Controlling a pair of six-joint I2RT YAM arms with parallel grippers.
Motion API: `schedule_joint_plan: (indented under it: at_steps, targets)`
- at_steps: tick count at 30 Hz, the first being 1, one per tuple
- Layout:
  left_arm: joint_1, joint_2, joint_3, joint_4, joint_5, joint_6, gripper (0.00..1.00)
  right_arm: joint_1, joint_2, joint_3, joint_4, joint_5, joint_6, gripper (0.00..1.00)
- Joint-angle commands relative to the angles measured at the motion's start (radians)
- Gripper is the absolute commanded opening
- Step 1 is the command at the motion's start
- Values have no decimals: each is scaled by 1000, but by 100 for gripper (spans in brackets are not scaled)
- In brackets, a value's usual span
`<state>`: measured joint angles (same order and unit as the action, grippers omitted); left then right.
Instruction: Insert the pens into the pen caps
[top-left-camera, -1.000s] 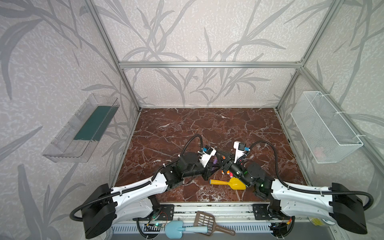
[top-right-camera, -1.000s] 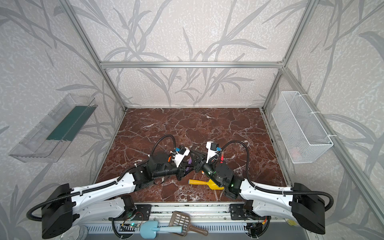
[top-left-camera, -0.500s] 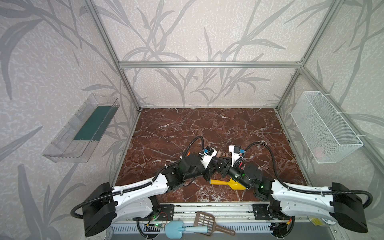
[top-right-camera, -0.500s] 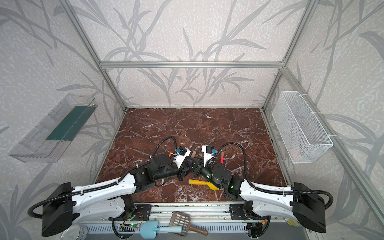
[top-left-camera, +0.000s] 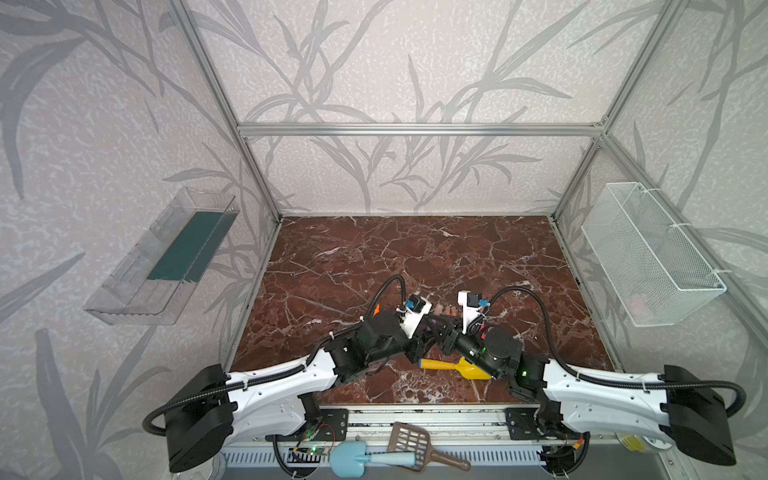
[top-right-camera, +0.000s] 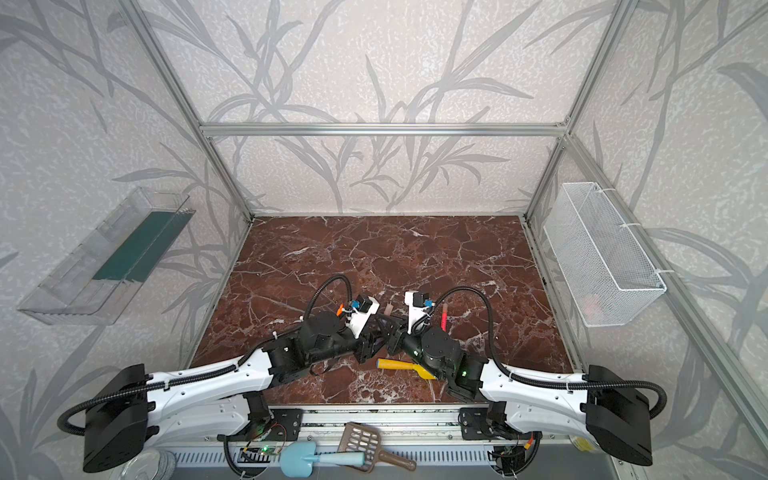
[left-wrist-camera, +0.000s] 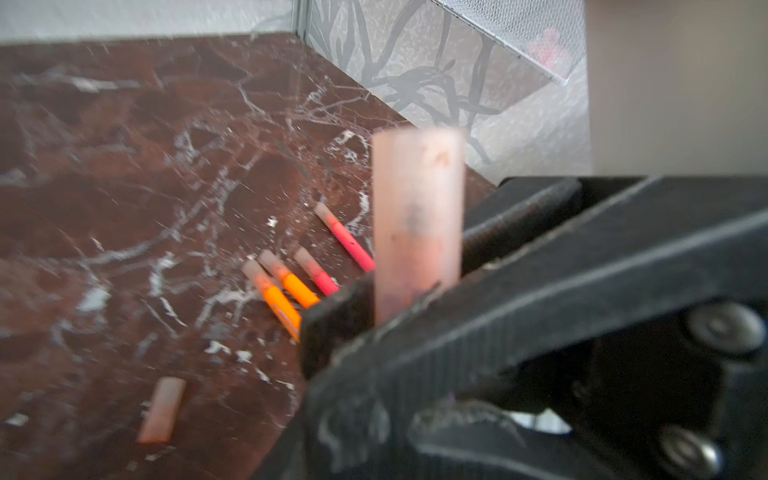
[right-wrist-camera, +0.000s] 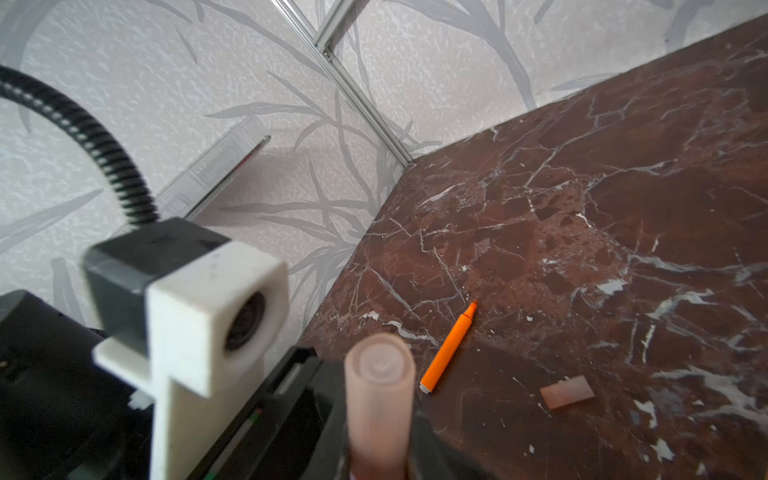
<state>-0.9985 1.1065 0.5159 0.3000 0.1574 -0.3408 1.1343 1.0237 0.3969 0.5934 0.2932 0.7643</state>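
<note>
The capped purple pen (right-wrist-camera: 379, 395) goes down to the bare tabletop below my right gripper next, as it tilts, lowers and releases it with the capped orange pens.
My right gripper (right-wrist-camera: 378, 453) is shut on a translucent pinkish pen cap (right-wrist-camera: 379, 395), which it holds upright. The left wrist view shows the same pen cap (left-wrist-camera: 417, 224) standing between the right gripper's black fingers (left-wrist-camera: 540, 291). Both grippers meet nose to nose over the table's front middle, left gripper (top-left-camera: 426, 334) against right gripper (top-left-camera: 444, 332). The left jaws are blurred and covered. Several capped pens lie together, two of them orange (left-wrist-camera: 278, 299) and two red-pink (left-wrist-camera: 345, 239). An uncapped orange pen (right-wrist-camera: 449, 347) and a loose cap (right-wrist-camera: 567, 391) lie apart.
A yellow toy shovel (top-left-camera: 453, 368) lies just in front of the grippers. A wire basket (top-left-camera: 648, 253) hangs on the right wall and a clear tray (top-left-camera: 166, 257) on the left wall. A blue shovel (top-left-camera: 353, 457) and a brown scoop lie outside the front rail.
The two grippers have stayed close together at the front middle. The right gripper brought its cap slightly leftwards, closer to the left gripper.
</note>
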Motion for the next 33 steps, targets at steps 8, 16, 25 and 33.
schedule_joint_plan:
  at_steps: [8, 16, 25, 33]
  targets:
    - [10, -94, -85, -116, -302, -42, 69, -135, -28, 104, -486, 44, -19, 7]
    - [80, -176, -113, -281, -543, -77, 76, -244, 159, 165, -566, -125, -12, 5]
    - [247, -130, -116, -348, -550, -133, 73, -285, 432, 295, -552, -321, -1, 5]
    - [258, -131, -111, -357, -543, -139, 73, -344, 603, 330, -499, -393, 31, 5]
